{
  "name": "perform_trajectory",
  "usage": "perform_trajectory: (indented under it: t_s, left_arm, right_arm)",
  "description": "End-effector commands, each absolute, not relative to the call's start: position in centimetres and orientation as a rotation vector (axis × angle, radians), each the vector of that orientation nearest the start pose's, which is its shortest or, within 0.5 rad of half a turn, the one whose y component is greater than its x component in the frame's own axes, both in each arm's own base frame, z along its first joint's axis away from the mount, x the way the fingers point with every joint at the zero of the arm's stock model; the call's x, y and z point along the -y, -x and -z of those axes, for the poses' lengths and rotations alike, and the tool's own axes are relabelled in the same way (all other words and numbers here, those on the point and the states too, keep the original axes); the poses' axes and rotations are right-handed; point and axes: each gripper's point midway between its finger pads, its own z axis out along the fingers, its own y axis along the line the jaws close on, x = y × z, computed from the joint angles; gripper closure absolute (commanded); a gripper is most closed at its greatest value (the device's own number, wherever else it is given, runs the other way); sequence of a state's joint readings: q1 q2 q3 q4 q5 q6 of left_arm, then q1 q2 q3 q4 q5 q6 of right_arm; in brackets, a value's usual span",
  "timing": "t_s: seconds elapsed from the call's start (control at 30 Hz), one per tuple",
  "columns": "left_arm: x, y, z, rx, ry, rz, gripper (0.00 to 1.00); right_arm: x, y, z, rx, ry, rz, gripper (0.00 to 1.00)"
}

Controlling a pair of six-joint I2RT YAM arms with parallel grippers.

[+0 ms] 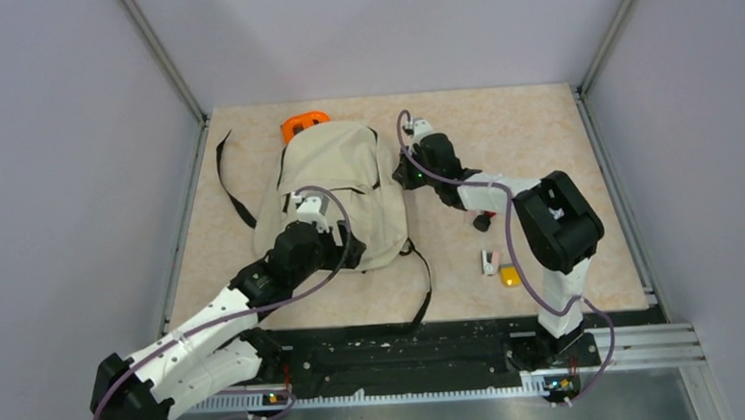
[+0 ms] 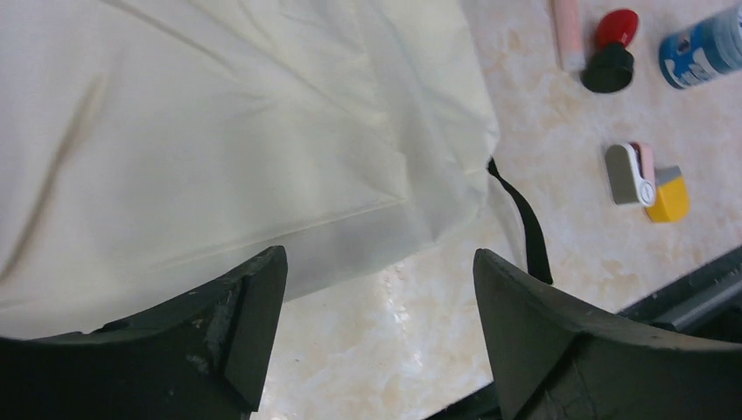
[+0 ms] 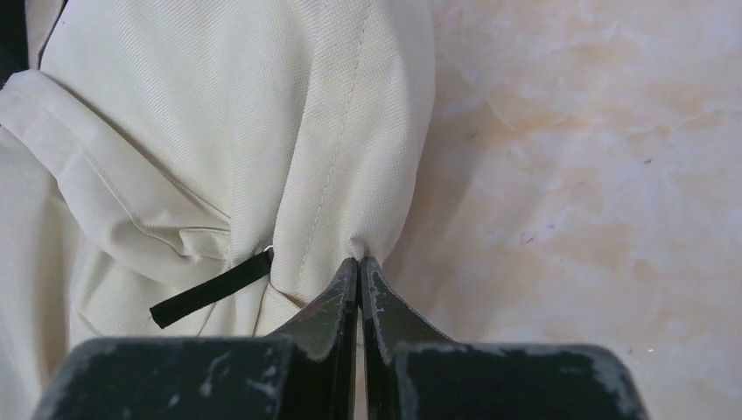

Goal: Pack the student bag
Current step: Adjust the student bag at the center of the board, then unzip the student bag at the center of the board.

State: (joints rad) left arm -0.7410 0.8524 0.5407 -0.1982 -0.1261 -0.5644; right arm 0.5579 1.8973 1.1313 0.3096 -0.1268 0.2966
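Observation:
Next, my left gripper moves across the bag and down onto the black zipper pull [image 1: 286,203], which lies outward of it and to its left in the top view.
The student bag [image 1: 338,178], beige with black straps, lies flat on the left half of the table. My right gripper [image 1: 403,175] is at its right edge. In the right wrist view that gripper [image 3: 360,261] is shut, pinching a fold of the bag's fabric [image 3: 262,131] near a black zipper pull [image 3: 210,289]. My left gripper [image 1: 352,252] hovers over the bag's near right corner. Seen from the left wrist, this gripper [image 2: 381,262] is open with only table between its fingers, and the bag [image 2: 219,131] lies just beyond them.
An orange object [image 1: 303,123] pokes out behind the bag. Right of the bag lie a white-grey item [image 2: 632,173], a yellow piece [image 2: 669,199], a red-and-black item [image 2: 612,48], a pink stick [image 2: 567,31] and a blue bottle [image 2: 704,44]. Black straps [image 1: 421,284] trail toward the near edge.

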Motion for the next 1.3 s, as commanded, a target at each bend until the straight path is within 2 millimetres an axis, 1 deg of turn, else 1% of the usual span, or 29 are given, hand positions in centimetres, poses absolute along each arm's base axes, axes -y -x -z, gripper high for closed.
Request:
perform_trajectory:
  t_s: [0.0,0.03,0.1,0.17,0.2,0.27,0.37,0.43,0.47,0.57,0.67,0.73,0.77,0.87,0.97,1.03,1.07,1.17,1.23,1.27]
  left_arm:
    - [17.1,-25.4,-16.4,-2.056,-0.012,0.524,0.15]
    - [16.2,-26.3,-16.6,-2.049,0.022,0.513,0.15]
    - [14.3,-28.2,-16.9,-2.025,0.088,0.509,0.14]
    - [12.0,-30.2,-17.1,-1.993,0.153,0.459,0.13]
    - [10.9,-31.1,-17.0,-1.985,0.183,0.423,0.13]
    - [8.3,-32.9,-16.4,-1.986,0.251,0.363,0.13]
    - [6.4,-35.0,-15.1,-2.004,0.285,0.334,0.15]
    - [5.9,-36.1,-14.1,-2.029,0.270,0.307,0.18]
    - [5.6,-36.6,-13.5,-2.048,0.264,0.286,0.20]
    - [4.6,-37.8,-11.7,-2.103,0.276,0.232,0.30]
    - [4.3,-38.5,-11.2,-2.109,0.262,0.220,0.40]
    - [3.9,-38.8,-10.9,-2.116,0.267,0.193,0.47]
    - [3.7,-38.9,-10.8,-2.117,0.271,0.183,0.49]
    - [3.4,-39.0,-10.3,-2.129,0.281,0.168,0.50]
    - [3.4,-39.2,-9.9,-2.146,0.273,0.157,0.52]
    - [3.3,-39.2,-9.6,-2.159,0.265,0.151,0.57]
    - [3.3,-39.3,-9.6,-2.163,0.258,0.149,0.61]
    - [3.7,-39.2,-9.5,-2.192,0.234,0.166,0.79]
    - [4.1,-39.3,-9.6,-2.200,0.211,0.184,0.96]
    - [4.3,-39.2,-9.7,-2.203,0.196,0.201,1.00]
  right_arm:
    - [-30.6,-45.3,-12.5,-1.985,0.399,-0.589,1.00]
    - [-30.5,-45.1,-13.1,-1.976,0.400,-0.595,0.95]
    - [-30.4,-44.4,-14.2,-1.957,0.403,-0.613,0.75]
    - [-30.0,-43.4,-15.2,-1.940,0.397,-0.636,0.62]
    - [-29.8,-42.7,-15.7,-1.932,0.396,-0.647,0.58]
    - [-29.3,-41.2,-17.3,-1.906,0.392,-0.679,0.54]
    - [-28.3,-38.7,-18.4,-1.886,0.382,-0.722,0.52]
    - [-27.3,-36.8,-18.6,-1.883,0.371,-0.737,0.51]
    - [-26.8,-36.0,-19.1,-1.871,0.362,-0.746,0.50]
    - [-25.4,-33.8,-20.1,-1.842,0.339,-0.752,0.49]
    - [-23.9,-32.4,-21.2,-1.812,0.316,-0.734,0.47]
    - [-23.2,-31.7,-21.9,-1.794,0.310,-0.717,0.46]
    - [-22.8,-31.5,-22.4,-1.784,0.307,-0.710,0.45]
    - [-22.5,-31.0,-23.3,-1.760,0.304,-0.710,0.45]
    - [-22.4,-30.7,-23.5,-1.754,0.305,-0.714,0.45]
    - [-22.3,-30.7,-23.2,-1.763,0.306,-0.711,0.45]
    - [-22.4,-30.7,-23.1,-1.766,0.307,-0.711,0.45]
    - [-22.3,-30.6,-22.9,-1.772,0.308,-0.710,0.45]
    - [-22.3,-30.6,-22.7,-1.774,0.310,-0.710,0.45]
    - [-22.4,-30.6,-22.6,-1.776,0.311,-0.714,0.45]
